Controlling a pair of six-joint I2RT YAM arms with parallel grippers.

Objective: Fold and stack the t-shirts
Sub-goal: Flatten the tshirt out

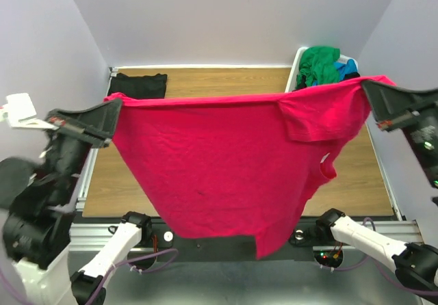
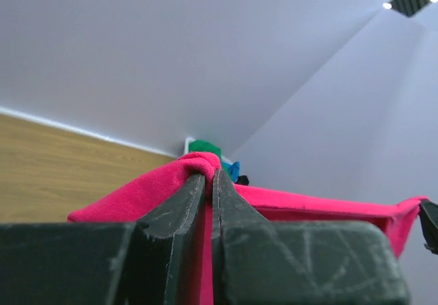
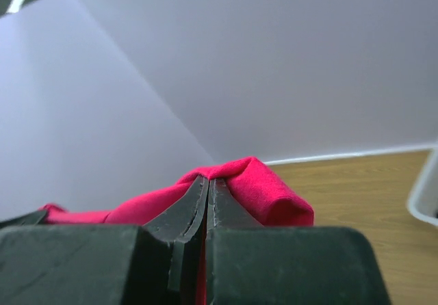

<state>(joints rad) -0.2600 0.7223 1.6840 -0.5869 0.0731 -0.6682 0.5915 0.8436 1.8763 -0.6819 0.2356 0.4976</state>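
The pinkish-red shirt is still hanging in the air, so my left gripper will next lower its shirt corner onto the tabletop beside the folded black t-shirt [image 1: 139,85] and let go of it.
A large pinkish-red t-shirt [image 1: 212,161] hangs stretched in the air between my two grippers, high above the wooden table [image 1: 226,83]. My left gripper [image 1: 115,108] is shut on its left top corner [image 2: 195,163]. My right gripper [image 1: 367,88] is shut on its right top corner [image 3: 239,175]. The shirt's lower edge droops past the table's near edge. A folded black t-shirt [image 1: 139,85] lies flat at the table's far left corner. Green [image 1: 320,62], blue [image 1: 348,68] and black shirts lie heaped in the basket at the far right.
A white plastic laundry basket [image 1: 299,62] stands at the far right corner, also visible in the left wrist view [image 2: 188,143]. The hanging shirt hides most of the table's middle. Purple walls close in the left, back and right sides.
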